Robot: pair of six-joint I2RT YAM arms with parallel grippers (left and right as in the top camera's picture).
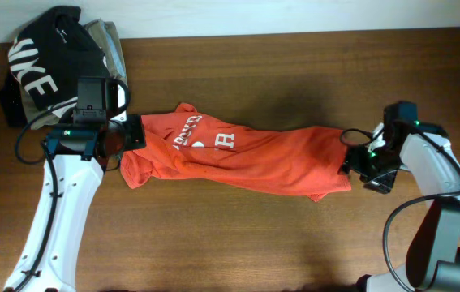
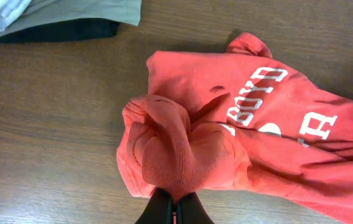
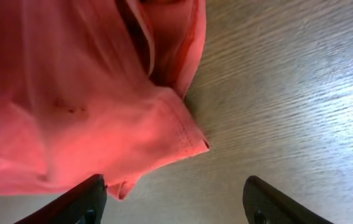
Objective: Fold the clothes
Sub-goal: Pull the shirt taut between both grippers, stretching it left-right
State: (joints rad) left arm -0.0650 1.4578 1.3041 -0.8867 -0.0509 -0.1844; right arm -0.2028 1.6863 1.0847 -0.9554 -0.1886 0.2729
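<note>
The shirt lies crumpled in a band. My left gripper lifts high next, swings the shirt open, carries its end outward toward the far side of the table, then releases it while still in the air.
The clothes, a red-orange T-shirt (image 1: pixel 246 154) with white lettering, lie stretched in a crumpled band across the middle of the table. My left gripper (image 1: pixel 132 134) is shut on a bunched fold at the shirt's left end (image 2: pixel 176 158); in the left wrist view the fabric wells up out of the closed fingertips. My right gripper (image 1: pixel 350 158) stands open at the shirt's right end. In the right wrist view its two fingers (image 3: pixel 83 202) are wide apart over bare wood, with the shirt's hem corner (image 3: pixel 176 134) just in front of them and only a small tip of fabric beside the left finger.
A black garment with large white letters (image 1: pixel 43 61) lies at the back left corner on top of olive-grey folded garments (image 1: pixel 108 40), also seen as grey-green cloth (image 2: pixel 58 12) in the left wrist view. The table's back edge (image 1: pixel 294 32) runs along the top.
</note>
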